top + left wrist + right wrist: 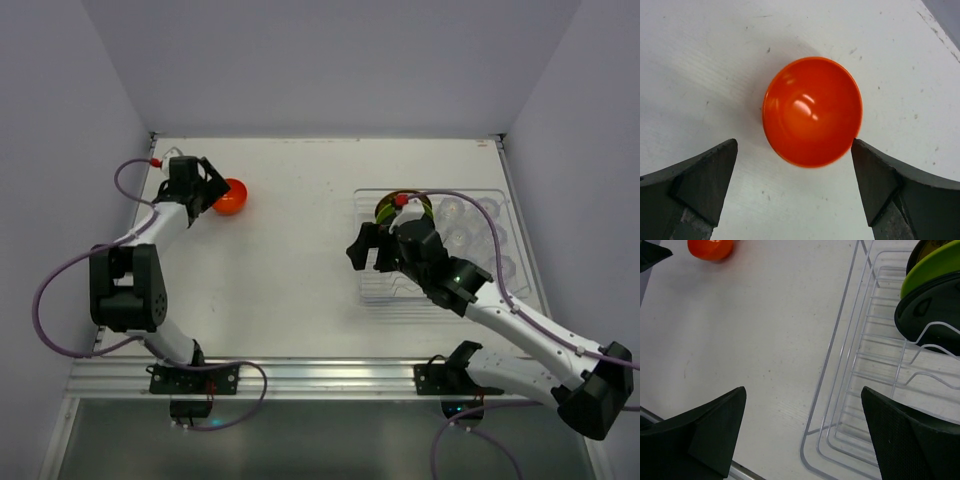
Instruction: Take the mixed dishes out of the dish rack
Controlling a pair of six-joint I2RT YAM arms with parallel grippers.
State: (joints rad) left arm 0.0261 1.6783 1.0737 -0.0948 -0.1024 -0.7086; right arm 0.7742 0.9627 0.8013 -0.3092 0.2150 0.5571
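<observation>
My right gripper needs to turn and move outward to the black plate (920, 315) next, onto that plate's upper rim (939, 281), because the plate stands outward of my gripper, at the very front of its row.
The small orange-red bowl (812, 111) sits upright on the white table at the far left (231, 197). My left gripper (794, 147) is open just short of it. Its right finger (875, 175) stands close to the bowl's rim and its left finger is well clear. In the top view this gripper (217, 192) is just left of the bowl. The dish rack (395, 298) lies at the right with upright plates (400, 208) and clear cups (472, 232) in it. My right gripper (804, 390) hangs open over the rack's near-left corner (840, 330), holding nothing. A lime green plate (930, 270) and a black plate (920, 315) stand in the wires.
Purple cables loop off both arms near the table's front rail (300, 375). Grey walls close in the table at the back and on both sides. The right arm (520, 320) reaches across the rack's near side.
</observation>
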